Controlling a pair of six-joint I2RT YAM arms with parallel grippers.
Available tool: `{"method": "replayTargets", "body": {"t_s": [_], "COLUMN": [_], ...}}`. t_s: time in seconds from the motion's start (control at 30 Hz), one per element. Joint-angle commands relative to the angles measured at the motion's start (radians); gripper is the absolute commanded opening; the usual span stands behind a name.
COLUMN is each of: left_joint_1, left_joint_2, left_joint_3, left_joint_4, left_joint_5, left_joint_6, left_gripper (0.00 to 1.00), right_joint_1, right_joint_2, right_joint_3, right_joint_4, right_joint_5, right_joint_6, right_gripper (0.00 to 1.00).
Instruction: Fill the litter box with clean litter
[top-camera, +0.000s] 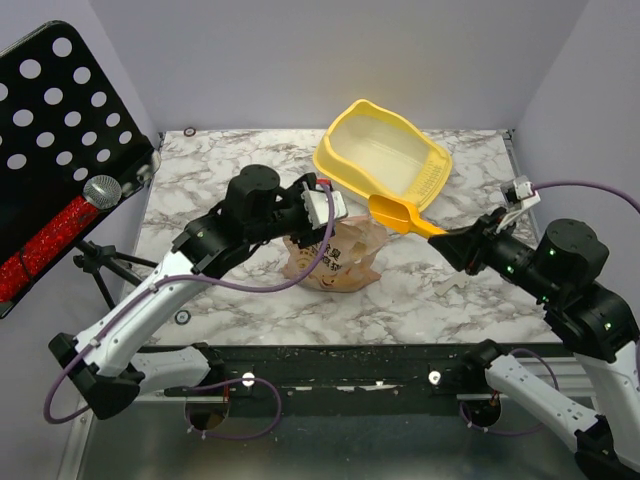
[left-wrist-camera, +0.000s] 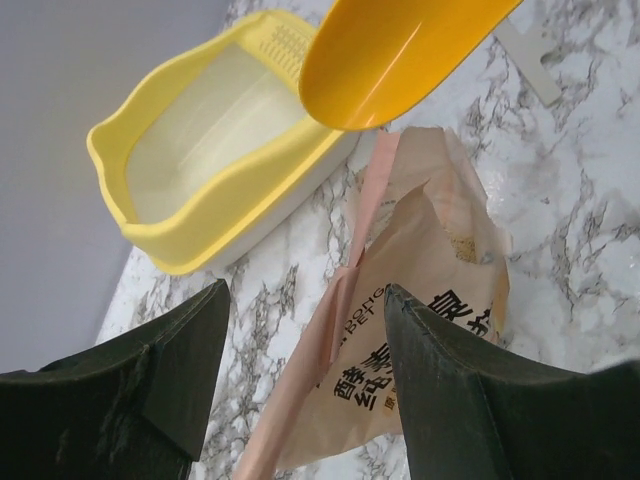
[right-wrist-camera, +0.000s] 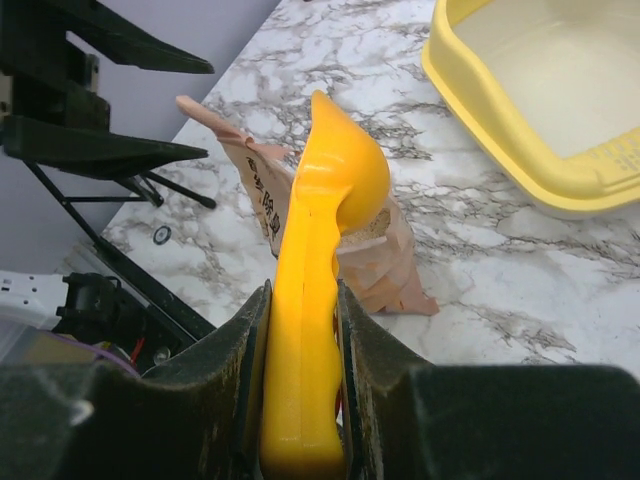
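Observation:
The bag's folded rim (left-wrist-camera: 325, 335) already stands between my open left fingers. My left gripper should go farther down onto that raised rim and close there.
The pale-yellow litter box (top-camera: 385, 158) stands at the back centre-right of the marble table, its inside pale; it also shows in the left wrist view (left-wrist-camera: 205, 190) and the right wrist view (right-wrist-camera: 500, 120). A tan printed paper bag (top-camera: 335, 255) stands in front of it, with a little beige litter (right-wrist-camera: 366, 228) showing in its mouth. My right gripper (top-camera: 457, 242) is shut on the handle of an orange scoop (top-camera: 398, 213), its bowl held over the bag's far right side. My left gripper (top-camera: 325, 205) is open above the bag's rim, which lies between the jaws (left-wrist-camera: 307, 290).
A black perforated stand (top-camera: 50, 130) on a tripod leans over the table's left edge, with a red microphone (top-camera: 55, 230) on it. A small white tag (left-wrist-camera: 530, 60) lies on the marble. Grey walls close in the back and sides.

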Motion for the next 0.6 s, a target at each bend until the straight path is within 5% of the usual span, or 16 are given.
{"method": "replayTargets", "body": {"t_s": [0.0,0.43,0.57], "left_joint_1": [0.039,0.138,0.14], "left_joint_2": [0.099,0.21,0.246], "left_joint_3": [0.092,0.096,0.084], "left_joint_4": [-0.113,-0.185,-0.216], "left_joint_5": [0.071,0.24,0.284], "left_joint_6": [0.117,0.167,0.153], "left_gripper": [0.71,0.69,0.62], "right_joint_1": [0.002,0.002,0.002], "right_joint_2": [-0.031,-0.016,0.011], "right_joint_3": [0.053,0.065,0.067], "right_joint_4": [-0.102,-0.177,-0.177], "right_joint_5": [0.041,0.022,0.002], "right_joint_6": [-0.013,-0.03,-0.038], "right_gripper": [0.01,0.0,0.0]}}
